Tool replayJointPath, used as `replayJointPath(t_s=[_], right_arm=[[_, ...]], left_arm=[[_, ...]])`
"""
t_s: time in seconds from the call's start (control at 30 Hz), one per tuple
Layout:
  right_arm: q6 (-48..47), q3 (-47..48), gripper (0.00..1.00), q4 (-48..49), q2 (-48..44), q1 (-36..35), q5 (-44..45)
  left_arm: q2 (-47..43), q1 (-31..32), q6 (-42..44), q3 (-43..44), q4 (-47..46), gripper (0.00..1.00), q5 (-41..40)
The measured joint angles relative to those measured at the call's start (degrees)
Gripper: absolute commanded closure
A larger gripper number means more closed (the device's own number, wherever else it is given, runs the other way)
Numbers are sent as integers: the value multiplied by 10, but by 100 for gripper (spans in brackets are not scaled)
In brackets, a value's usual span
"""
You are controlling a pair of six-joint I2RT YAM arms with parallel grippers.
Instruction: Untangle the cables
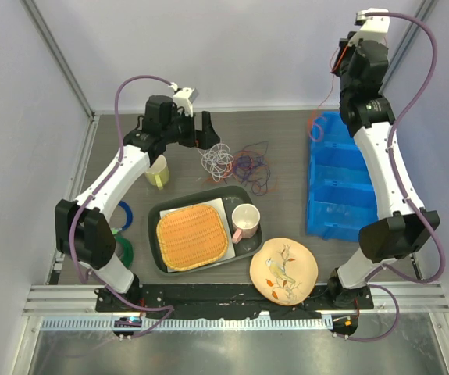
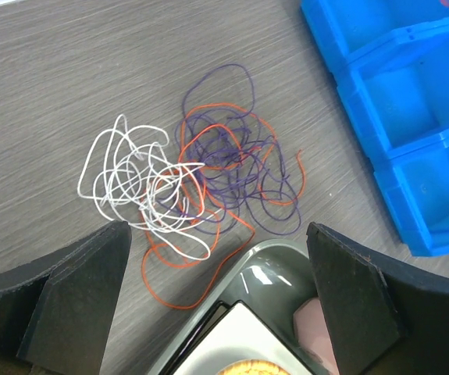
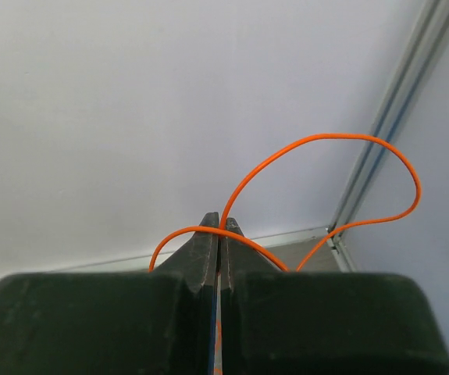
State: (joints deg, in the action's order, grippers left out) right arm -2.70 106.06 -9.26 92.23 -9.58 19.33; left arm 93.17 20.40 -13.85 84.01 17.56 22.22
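Note:
The blue bin's far section [image 1: 334, 130] is below the right gripper, so the right gripper needs to come down over it and let go of the orange cable, whose loop already dangles by the bin's rim.
The cables lie in a loose bunch on the table behind the tray: a white one [image 1: 217, 161] [image 2: 142, 183], a purple one [image 1: 249, 166] [image 2: 240, 160] and a red-orange one [image 2: 183, 269] looping through both. My left gripper [image 1: 202, 130] [image 2: 216, 301] is open and empty. It hovers above the near edge of the bunch and the tray corner. My right gripper [image 1: 340, 59] [image 3: 220, 228] is raised high at the back right, shut on a separate orange cable [image 3: 326, 137]. That cable hangs down towards the blue bin [image 1: 315, 125].
A dark tray [image 1: 160, 212] [image 2: 267, 262] holds an orange woven mat [image 1: 193, 237] and a pink mug [image 1: 245, 221]. A patterned plate [image 1: 284, 269] sits front right, a yellow mug [image 1: 156, 172] at left and a blue divided bin [image 1: 341, 187] [image 2: 396, 117] at right. Blue [image 1: 126, 214] and green [image 1: 122, 250] tape rings lie left.

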Motion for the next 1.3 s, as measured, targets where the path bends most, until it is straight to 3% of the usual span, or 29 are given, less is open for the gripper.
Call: replayJointPath(t_s=[0.63,0.7,0.83,0.93,1.03,1.3], right_arm=[[31,23,98,6,157,123,-15],[44,20,91,6,162,137,-14],[69,10,58,8,163,159,-12],[82,0,46,9,163,163,-7],[90,-18,38,10,162,163,-8],[106,-74,30,8,122,161,-32]], left_arm=[[-13,0,4,-49,58,0,-166],[-18,0,4,-49,60,0,-177],[-25,0,4,-49,64,0,-190],[-25,0,4,-49,70,0,-197],[-25,0,4,-49,72,0,-201],[-25,0,4,-49,72,0,-202]])
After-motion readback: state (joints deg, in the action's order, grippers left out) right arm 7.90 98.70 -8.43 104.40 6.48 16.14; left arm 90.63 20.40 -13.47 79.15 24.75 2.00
